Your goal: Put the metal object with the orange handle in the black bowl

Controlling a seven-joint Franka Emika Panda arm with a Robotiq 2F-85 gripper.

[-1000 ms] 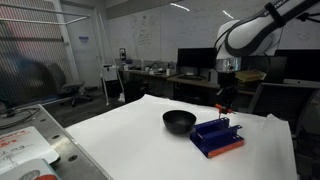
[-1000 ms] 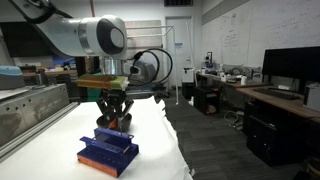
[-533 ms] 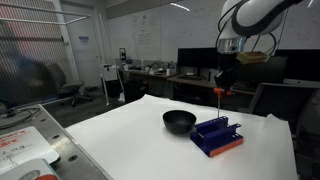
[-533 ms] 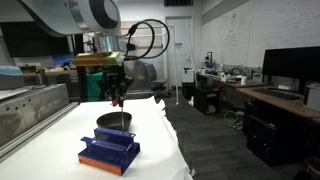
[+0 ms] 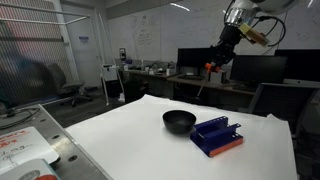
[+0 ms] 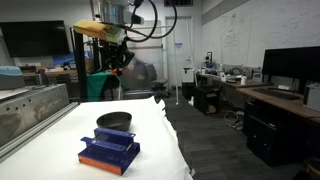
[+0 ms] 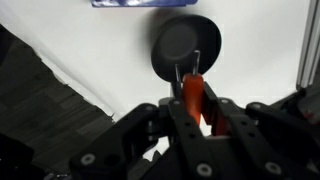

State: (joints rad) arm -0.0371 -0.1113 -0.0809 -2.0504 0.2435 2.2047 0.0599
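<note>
My gripper will move down toward the open middle of the black bowl [image 5: 179, 121] and let go of the orange handle there, since the bowl stands open far below the metal object's hanging stem.
My gripper [image 5: 213, 66] is raised high above the white table and shut on the metal object with the orange handle [image 7: 192, 92]; its thin shaft [image 5: 203, 84] hangs down below the jaws. The gripper also shows in an exterior view [image 6: 117, 60]. The black bowl [image 5: 179, 121] sits on the table next to the blue rack; in the wrist view the black bowl [image 7: 180, 46] lies far below the jaws. It also shows behind the rack in an exterior view [image 6: 115, 121].
A blue rack with an orange base edge [image 5: 217, 136] stands beside the bowl, also seen in an exterior view [image 6: 108, 151]. The white table [image 5: 140, 145] has an edge near the rack. Desks with monitors [image 5: 195, 62] stand behind.
The gripper has risen from just above the blue rack to high above the table, carrying the orange-handled object up and toward the bowl's side.
</note>
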